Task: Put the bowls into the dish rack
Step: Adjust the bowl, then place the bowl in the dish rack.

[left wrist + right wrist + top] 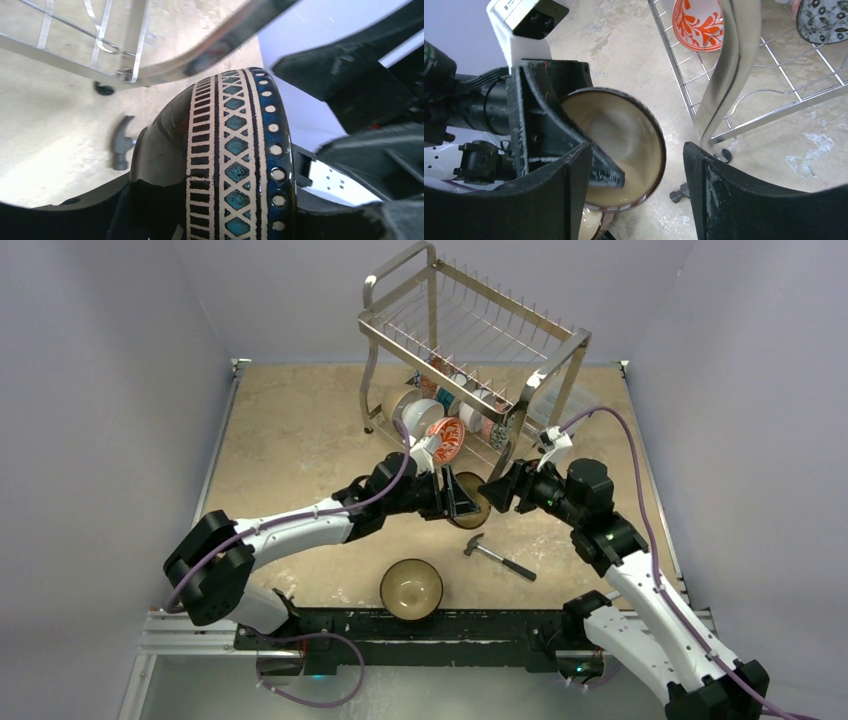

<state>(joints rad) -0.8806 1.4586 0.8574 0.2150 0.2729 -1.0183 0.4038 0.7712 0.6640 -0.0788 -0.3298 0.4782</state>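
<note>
The left gripper will next carry the dark bowl outward, lower it onto the free wires beside the red-and-white bowl (447,440) and let go of it there.
My left gripper (458,498) is shut on a dark bowl (470,500) with a cream inside, holding it on edge just in front of the dish rack (470,340). Its black, cream and teal patterned outside fills the left wrist view (235,160). My right gripper (498,490) is open and empty right beside this bowl; in the right wrist view (636,150) the bowl's cream inside (624,135) faces it, with a left finger (599,167) inside the rim. A red-and-white bowl (447,440) and a white-inside bowl (420,418) stand in the rack's lower tier. A copper-brown bowl (411,589) sits near the front edge.
A hammer (500,555) lies on the table right of the copper-brown bowl; its head shows in the left wrist view (121,142). The rack's front leg (729,75) stands close to my right gripper. More patterned bowls (485,420) fill the lower tier's right side.
</note>
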